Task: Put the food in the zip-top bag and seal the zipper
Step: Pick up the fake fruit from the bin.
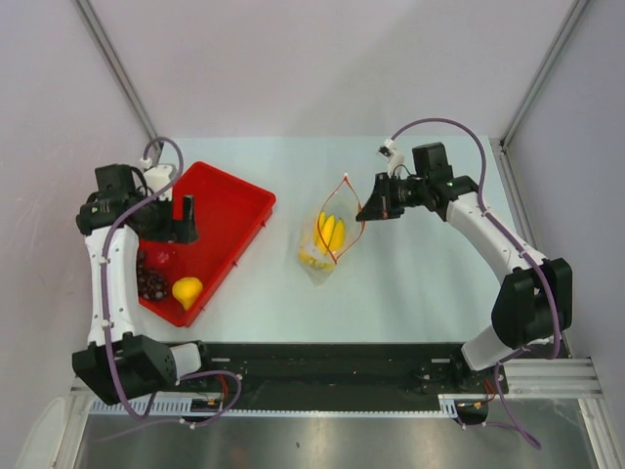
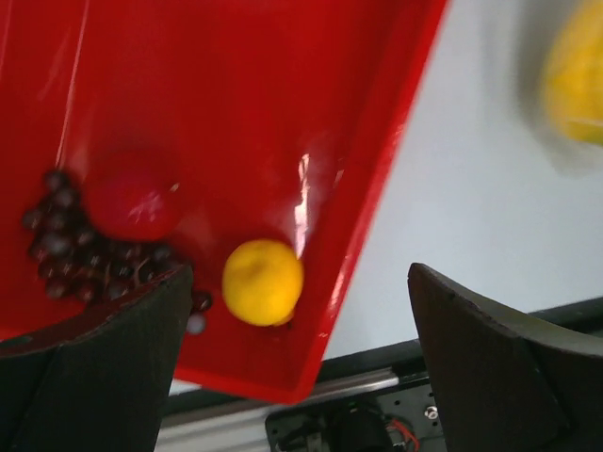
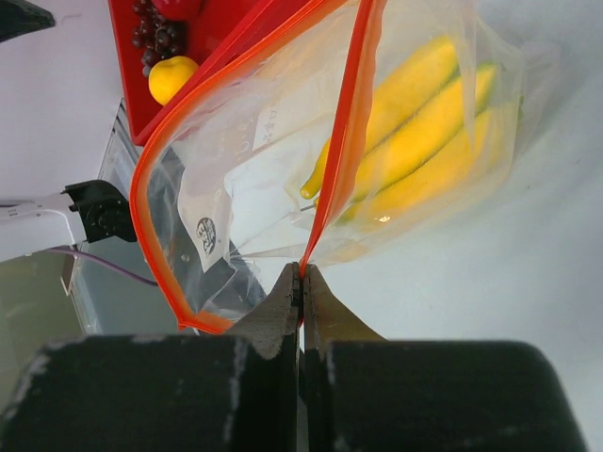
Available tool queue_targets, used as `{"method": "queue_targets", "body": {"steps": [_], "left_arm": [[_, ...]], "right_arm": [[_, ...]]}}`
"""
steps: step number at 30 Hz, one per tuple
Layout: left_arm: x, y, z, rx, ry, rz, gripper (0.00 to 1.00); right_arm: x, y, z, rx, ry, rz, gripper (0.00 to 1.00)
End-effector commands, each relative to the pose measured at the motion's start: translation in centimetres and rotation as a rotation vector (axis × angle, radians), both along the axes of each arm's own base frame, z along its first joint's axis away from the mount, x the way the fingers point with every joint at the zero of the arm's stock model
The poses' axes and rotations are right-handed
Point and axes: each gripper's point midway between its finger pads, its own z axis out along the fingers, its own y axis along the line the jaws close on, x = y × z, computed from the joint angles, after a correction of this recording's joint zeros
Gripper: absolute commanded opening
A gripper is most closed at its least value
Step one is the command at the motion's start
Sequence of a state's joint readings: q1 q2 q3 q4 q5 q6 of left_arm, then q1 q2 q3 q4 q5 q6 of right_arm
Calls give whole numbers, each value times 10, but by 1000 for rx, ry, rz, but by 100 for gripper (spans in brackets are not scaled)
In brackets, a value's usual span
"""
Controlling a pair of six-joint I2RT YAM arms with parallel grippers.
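My left gripper will turn and lower next, toward the left in the top view, to the dark grape cluster (image 1: 151, 281), which lies below it, off to one side.
The clear zip-top bag (image 1: 329, 239) lies mid-table with its mouth held open. A yellow banana bunch (image 1: 330, 233) (image 3: 424, 122) is inside it. My right gripper (image 1: 374, 208) (image 3: 301, 273) is shut on the red-orange zipper (image 3: 344, 141) at the mouth's right edge, lifting it. My left gripper (image 1: 184, 220) (image 2: 300, 271) hangs open and empty above the red tray. Below it in the tray lie the round yellow fruit (image 1: 187, 289) (image 2: 263, 282), the red fruit (image 2: 132, 196) and the dark grape cluster (image 1: 151, 281) (image 2: 71, 250).
The red tray (image 1: 234, 210) (image 2: 236, 94) sits tilted at the table's left, its near corner close to the black rail (image 1: 332, 366) along the front edge. Grey walls with metal posts close off the back and sides.
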State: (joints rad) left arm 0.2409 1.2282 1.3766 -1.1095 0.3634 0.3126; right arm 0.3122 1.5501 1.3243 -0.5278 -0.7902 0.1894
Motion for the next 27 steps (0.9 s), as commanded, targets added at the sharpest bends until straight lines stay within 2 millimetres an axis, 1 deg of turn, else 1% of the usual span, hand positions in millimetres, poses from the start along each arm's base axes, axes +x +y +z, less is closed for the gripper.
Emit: {"method": "queue_targets", "body": {"steps": [1,2,3,5,6,8,9,10,13,15,16,17,20,21,23,24,26,27], "left_arm": [[-15,69,-43,183,144,225,100],[-10,81,-44,198,129,279,100],[-14,95,-49,198,147,372,99],[-9,111,-52,214,127,459,97],[-11,116,-60,217,148,530,96],[-10,127,-72,235,178,606,93],[-12,128,-81,220,197,669,90],[-10,131,-88,216,207,690,87],[-12,134,-106,188,232,752,82],[-18,140,-120,200,269,803,82],[-18,143,-122,207,270,813,81],[-21,148,-129,214,298,831,81],[-24,157,-138,208,321,869,81],[-26,158,-145,218,346,868,82],[-27,159,-152,219,370,865,85],[-29,157,-160,214,398,862,87],[-29,156,-167,210,408,864,88],[-29,157,-175,211,419,866,88]], "right_arm": [[4,2,16,12,-56,18,0],[5,1,17,13,-63,16,0],[6,0,18,15,-68,14,0],[8,-1,22,21,-84,9,0],[11,-3,23,21,-90,0,0],[15,-6,26,21,-99,-12,0],[17,-8,25,19,-95,-19,0],[18,-8,24,12,-93,-24,0],[23,-9,20,11,-75,-41,0],[27,-7,17,20,-57,-51,0],[27,-6,18,24,-57,-51,0],[27,-5,18,25,-57,-50,0],[30,-6,18,20,-65,-53,0],[29,-7,17,15,-66,-53,0],[30,-8,16,7,-68,-55,0],[29,-8,16,4,-70,-55,0],[30,-10,15,0,-68,-61,0],[30,-11,16,0,-71,-62,0]]}}
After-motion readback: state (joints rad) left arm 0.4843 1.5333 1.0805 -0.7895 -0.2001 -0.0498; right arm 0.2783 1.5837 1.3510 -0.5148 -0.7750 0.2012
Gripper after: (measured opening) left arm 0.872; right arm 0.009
